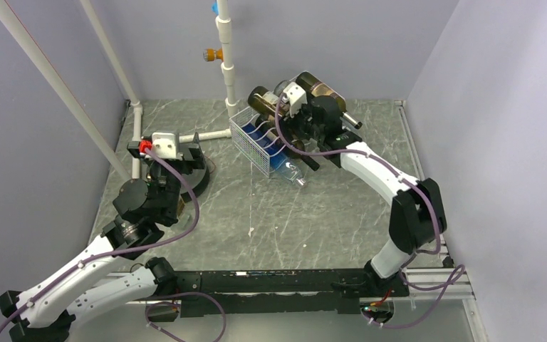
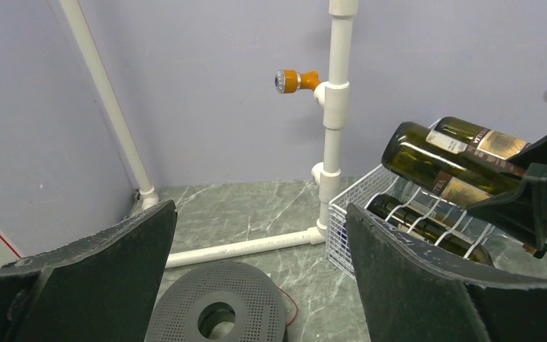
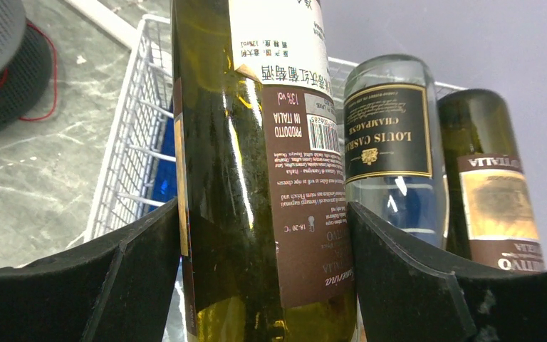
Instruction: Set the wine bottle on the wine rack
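Observation:
The white wires beside the clear bottle point(image 1: 292, 171) are empty below my right gripper, so it will next lower the dark green wine bottle onto them and release it.
My right gripper point(image 1: 290, 114) point(image 3: 263, 214) is shut on a dark green wine bottle point(image 1: 262, 100) point(image 2: 434, 171) point(image 3: 256, 142) with a brown label. It holds the bottle tilted just above the white wire wine rack point(image 1: 251, 139) point(image 2: 349, 214) point(image 3: 124, 164). A clear bottle point(image 1: 292, 171) point(image 3: 392, 128) lies in the rack, and another dark bottle point(image 1: 320, 85) point(image 3: 484, 142) lies on its far side. My left gripper point(image 1: 189, 151) point(image 2: 260, 214) stands open and empty to the left of the rack, over a black spool.
The black perforated spool point(image 1: 196, 178) point(image 2: 217, 306) lies on the table with a red wire beside it. White pipes point(image 1: 226, 64) point(image 2: 335, 107) rise behind the rack, one carrying an orange fitting point(image 2: 295, 80). Another pipe runs along the table. Grey walls enclose the table.

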Controlling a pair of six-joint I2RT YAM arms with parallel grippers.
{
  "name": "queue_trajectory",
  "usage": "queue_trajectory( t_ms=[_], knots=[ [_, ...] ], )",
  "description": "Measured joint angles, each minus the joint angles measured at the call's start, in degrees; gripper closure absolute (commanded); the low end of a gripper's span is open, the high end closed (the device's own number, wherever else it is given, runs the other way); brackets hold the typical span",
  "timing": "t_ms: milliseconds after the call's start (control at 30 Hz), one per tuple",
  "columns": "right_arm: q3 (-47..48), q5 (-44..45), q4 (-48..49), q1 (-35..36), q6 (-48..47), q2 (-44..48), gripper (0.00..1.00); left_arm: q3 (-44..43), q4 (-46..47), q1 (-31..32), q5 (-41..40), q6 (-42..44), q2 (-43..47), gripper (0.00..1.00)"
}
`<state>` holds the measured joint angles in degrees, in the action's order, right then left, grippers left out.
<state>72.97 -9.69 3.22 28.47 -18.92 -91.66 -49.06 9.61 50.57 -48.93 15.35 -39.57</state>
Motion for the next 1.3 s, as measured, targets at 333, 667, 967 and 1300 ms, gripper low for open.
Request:
queue_trajectory(
  t_ms=[333,667,967,1300],
  knots=[
    [4.0,-2.3,-0.2,-2.7,0.9,-11.2,1.0,0.0,0.0,-0.7,0.0,0.0,-0.3,0.06],
    [6.0,-1.8,0.9,-4.3,1.5,-15.9,1.0,0.0,0.0,-1.5,0.3,0.0,-1.3,0.06],
    [7.8,-0.6,1.0,-4.2,1.9,-17.5,0.89,0.0,0.0,-1.5,0.6,0.3,-2.8,0.06],
    [8.0,3.3,0.9,-3.1,2.6,-18.0,0.34,0.1,1.6,-1.5,-0.3,4.6,-4.7,0.06]
  ],
)
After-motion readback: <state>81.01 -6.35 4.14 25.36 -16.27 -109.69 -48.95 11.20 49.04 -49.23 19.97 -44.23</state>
